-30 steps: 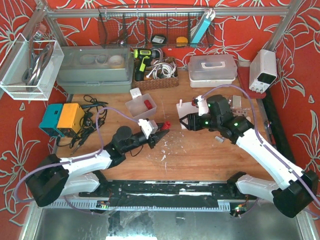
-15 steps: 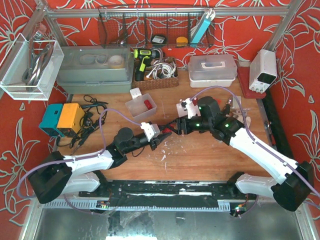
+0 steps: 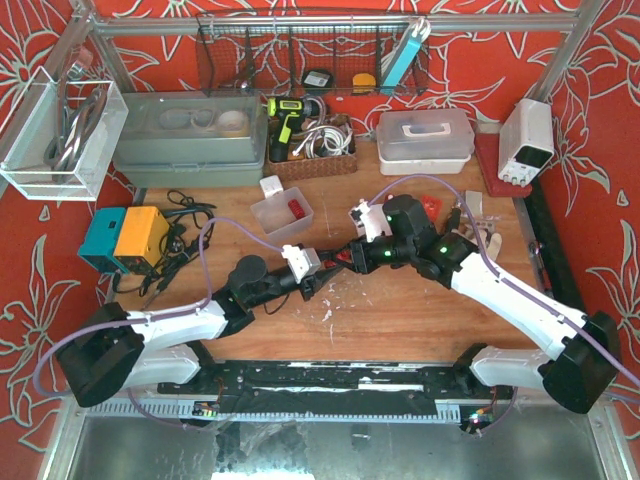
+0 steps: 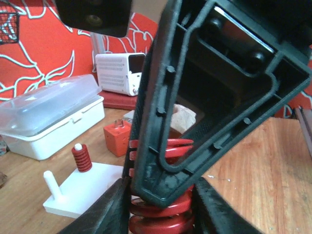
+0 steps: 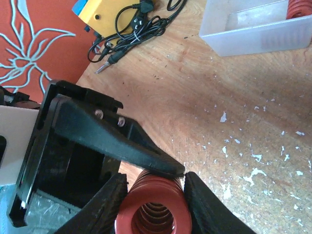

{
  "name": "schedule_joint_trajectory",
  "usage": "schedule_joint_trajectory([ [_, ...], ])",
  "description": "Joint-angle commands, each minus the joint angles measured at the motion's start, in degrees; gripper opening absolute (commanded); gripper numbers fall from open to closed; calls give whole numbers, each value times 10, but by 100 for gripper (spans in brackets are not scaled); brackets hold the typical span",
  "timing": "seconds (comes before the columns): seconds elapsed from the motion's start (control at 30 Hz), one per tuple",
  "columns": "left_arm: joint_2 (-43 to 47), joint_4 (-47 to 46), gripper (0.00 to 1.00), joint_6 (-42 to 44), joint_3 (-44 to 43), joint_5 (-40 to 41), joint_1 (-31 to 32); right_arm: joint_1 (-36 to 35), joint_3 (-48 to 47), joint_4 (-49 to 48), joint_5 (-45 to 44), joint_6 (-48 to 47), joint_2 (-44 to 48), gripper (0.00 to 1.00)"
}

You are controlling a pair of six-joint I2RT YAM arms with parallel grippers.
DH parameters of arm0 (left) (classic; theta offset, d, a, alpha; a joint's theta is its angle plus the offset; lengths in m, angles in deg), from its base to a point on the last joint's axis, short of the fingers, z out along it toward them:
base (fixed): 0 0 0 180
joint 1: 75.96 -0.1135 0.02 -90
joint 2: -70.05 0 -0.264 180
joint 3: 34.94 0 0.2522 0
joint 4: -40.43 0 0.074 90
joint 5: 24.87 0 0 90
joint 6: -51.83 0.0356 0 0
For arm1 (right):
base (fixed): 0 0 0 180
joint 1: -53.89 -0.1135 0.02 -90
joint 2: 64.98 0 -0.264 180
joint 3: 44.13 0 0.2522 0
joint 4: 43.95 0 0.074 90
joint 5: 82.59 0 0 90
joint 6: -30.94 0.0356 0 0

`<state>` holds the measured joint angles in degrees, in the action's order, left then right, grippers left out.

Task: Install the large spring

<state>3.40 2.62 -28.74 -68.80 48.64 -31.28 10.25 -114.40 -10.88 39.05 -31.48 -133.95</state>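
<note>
My right gripper is to carry the large spring to the right and slightly up in the top view next, because the white plate with the pegs for the springs lies there.
The large red spring hangs above the table's middle, between both grippers. My left gripper is shut on it; in the left wrist view my left gripper has its jaws pressed on the coils. My right gripper reaches in from the right. In the right wrist view my right gripper touches both sides of the spring, with a left finger lying across its top. The white base plate carries a small red spring on one peg and a bare peg.
An orange block stands to the right of the plate. A clear tray with a red spring sits back left of the grippers. A yellow and teal box with black cables lies at the left. A white lidded box and power supply stand behind.
My right gripper has moved left to the spring held by my left gripper and now has its jaws on it. My left gripper has shifted slightly.
</note>
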Motion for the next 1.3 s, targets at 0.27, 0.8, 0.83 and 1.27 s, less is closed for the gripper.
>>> schedule_joint_trajectory([
  [0.27,7,-6,100,-32,12,177,2,1,12,62,-296,-27,57,0],
  [0.8,-33,34,100,-116,23,332,2,61,37,27,-515,-71,-11,0],
  [0.83,-28,40,100,-116,22,342,2,72,34,26,-505,-67,-22,0],
  [1.27,0,-2,100,-104,62,373,2,122,39,-26,-463,-60,-82,0],
])
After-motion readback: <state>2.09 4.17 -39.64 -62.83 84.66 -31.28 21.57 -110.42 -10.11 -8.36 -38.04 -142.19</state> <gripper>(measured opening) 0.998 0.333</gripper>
